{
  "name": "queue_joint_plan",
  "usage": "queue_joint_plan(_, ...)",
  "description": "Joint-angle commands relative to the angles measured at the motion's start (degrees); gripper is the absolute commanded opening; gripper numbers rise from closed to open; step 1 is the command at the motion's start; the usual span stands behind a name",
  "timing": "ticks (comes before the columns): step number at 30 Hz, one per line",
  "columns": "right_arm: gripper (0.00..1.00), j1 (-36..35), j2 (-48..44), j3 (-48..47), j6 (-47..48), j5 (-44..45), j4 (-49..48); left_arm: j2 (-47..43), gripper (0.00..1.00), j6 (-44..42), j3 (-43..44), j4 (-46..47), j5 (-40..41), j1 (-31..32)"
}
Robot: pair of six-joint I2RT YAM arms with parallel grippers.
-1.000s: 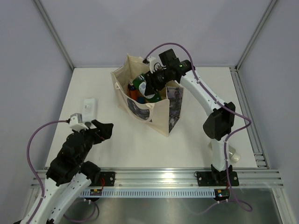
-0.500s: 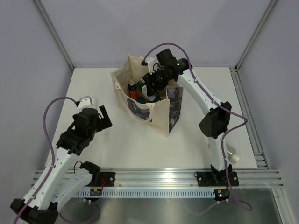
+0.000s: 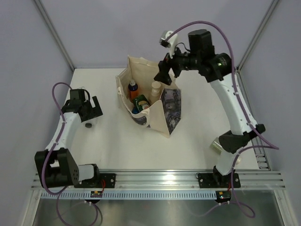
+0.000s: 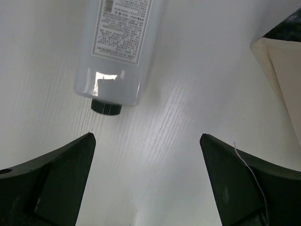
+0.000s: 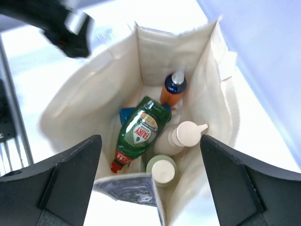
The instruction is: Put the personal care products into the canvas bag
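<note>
The left gripper moves outward and down onto the bottle's labelled body (image 4: 121,40) next. That body is below and outward of the gripper's fingers, since they stand short of the cap.
The cream canvas bag (image 3: 170,109) stands open at the table's middle. Inside it lie a green red-capped bottle (image 5: 141,131), an orange spray bottle (image 5: 172,89), a beige bottle (image 5: 184,135), a sage-green bottle (image 5: 161,171) and a blue item (image 5: 126,114). My right gripper (image 5: 150,141) hangs open above the bag's mouth (image 3: 165,70), holding nothing. A grey bottle (image 4: 117,47) with a black cap (image 3: 88,125) lies on the table at the left. My left gripper (image 4: 146,141) is open just short of the cap and low over the table (image 3: 94,107), apart from the grey bottle.
A pale bottle-like thing (image 3: 217,145) lies by the right arm's base, partly hidden. The bag's corner (image 4: 282,70) shows to the right of my left gripper. Metal frame posts and walls border the white table (image 3: 122,146).
My right gripper opened and lifted out of the bag, leaving the green bottle inside. My left arm swung out to the left and came down over the grey bottle.
</note>
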State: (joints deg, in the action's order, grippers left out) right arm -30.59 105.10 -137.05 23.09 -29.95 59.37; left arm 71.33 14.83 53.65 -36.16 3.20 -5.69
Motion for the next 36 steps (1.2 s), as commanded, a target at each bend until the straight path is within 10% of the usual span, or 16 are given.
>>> queue_joint_plan(1, 0.95, 5.00, -10.15, 9.46, 1.17, -12.91, -7.06, 5.73, 0.98, -6.12, 4.00, 7.33, -3.56, -0.20)
queue_joint_plan(19, 0.98, 26.44, -30.74, 53.99, 0.82, -30.16, -17.45, 37.64, 0.91, -8.15, 16.92, 3.12, 20.10, -0.11)
queue_joint_plan(26, 0.98, 30.06, -31.01, 55.05, -1.64, -32.88, -18.59, 41.52, 0.65, -10.34, 21.67, -3.20, 15.97, -0.11)
queue_joint_plan(32, 0.99, 32.70, -31.53, 55.67, -2.26, -34.29, -18.95, 39.51, 0.03, -9.65, 23.52, -5.93, 4.02, -0.55)
queue_joint_plan(36, 0.99, 32.87, -32.06, 56.63, -2.09, -35.08, -18.59, 34.15, 0.00, -5.44, 21.07, -3.75, -12.72, -2.47)
